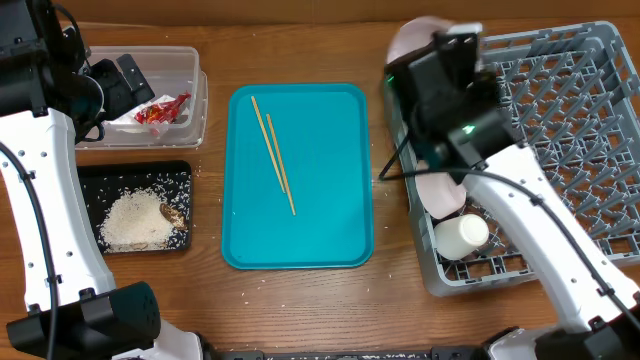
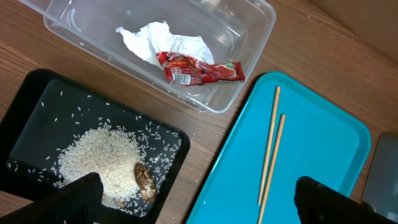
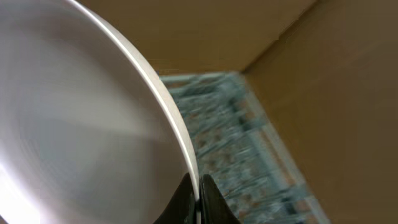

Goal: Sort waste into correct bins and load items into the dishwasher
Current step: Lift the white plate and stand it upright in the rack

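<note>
I will next move my right gripper across and down and let go of the rim of the white plate, because the rack's far wires are below my gripper and to its right in the overhead view.
My right gripper (image 3: 198, 196) is shut on the rim of the white plate (image 3: 74, 124), which is held on edge over the grey dishwasher rack (image 3: 230, 143). From overhead, the plate's pinkish side (image 1: 412, 40) shows at the rack's (image 1: 570, 120) left end, and a white cup (image 1: 462, 235) lies inside. My left gripper (image 2: 199, 205) hangs open, holding nothing, above the gap between the black tray (image 2: 37, 106) and the teal tray (image 2: 311, 162). The clear tub (image 2: 261, 25) holds the napkin (image 2: 155, 40) and red wrapper (image 2: 199, 68). Rice (image 2: 99, 155) and a brown lump (image 2: 145, 180) lie in the black tray. Two chopsticks (image 2: 270, 149) rest on the teal tray.
A pale pinkish rounded dish (image 1: 440, 195) shows under my right arm at the rack's left side. A cardboard wall (image 3: 323, 93) stands behind the rack. A few loose rice grains lie on the wooden table (image 1: 210, 290) near the trays.
</note>
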Controlling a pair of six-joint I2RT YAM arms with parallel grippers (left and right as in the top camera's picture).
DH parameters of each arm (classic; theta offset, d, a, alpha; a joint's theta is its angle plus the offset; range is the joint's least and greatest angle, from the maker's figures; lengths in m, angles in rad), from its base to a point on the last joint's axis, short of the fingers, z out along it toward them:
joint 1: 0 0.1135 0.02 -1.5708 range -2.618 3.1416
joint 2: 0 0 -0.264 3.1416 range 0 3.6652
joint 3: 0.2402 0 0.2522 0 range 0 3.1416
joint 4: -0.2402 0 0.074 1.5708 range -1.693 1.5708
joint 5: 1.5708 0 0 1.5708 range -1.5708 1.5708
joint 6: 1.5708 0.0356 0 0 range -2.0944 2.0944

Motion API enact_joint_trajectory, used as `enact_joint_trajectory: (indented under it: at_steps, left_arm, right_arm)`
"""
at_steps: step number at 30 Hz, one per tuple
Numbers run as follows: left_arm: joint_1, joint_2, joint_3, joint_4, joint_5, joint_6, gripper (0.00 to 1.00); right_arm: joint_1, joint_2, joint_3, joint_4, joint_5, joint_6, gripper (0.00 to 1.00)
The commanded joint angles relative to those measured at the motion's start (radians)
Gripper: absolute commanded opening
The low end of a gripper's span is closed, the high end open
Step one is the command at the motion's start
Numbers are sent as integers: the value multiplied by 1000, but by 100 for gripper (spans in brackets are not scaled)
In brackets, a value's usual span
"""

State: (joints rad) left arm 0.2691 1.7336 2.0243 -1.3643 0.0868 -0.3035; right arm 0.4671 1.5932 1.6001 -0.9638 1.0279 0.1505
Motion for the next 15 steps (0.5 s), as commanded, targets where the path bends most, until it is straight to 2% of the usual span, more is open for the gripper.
enact_joint_trajectory:
  at_steps: [1,7,15]
  left_arm:
    - [5,-1,22,0,7,12,100]
    - [5,-1,22,0,8,12,100]
    - [5,-1,22,0,7,12,100]
  right_arm:
    - [-97,13,-25,70,158,-141,4]
    - [-235,82,-35,228,75,-249,4]
    - [-253,178,-35,307,-23,-294,4]
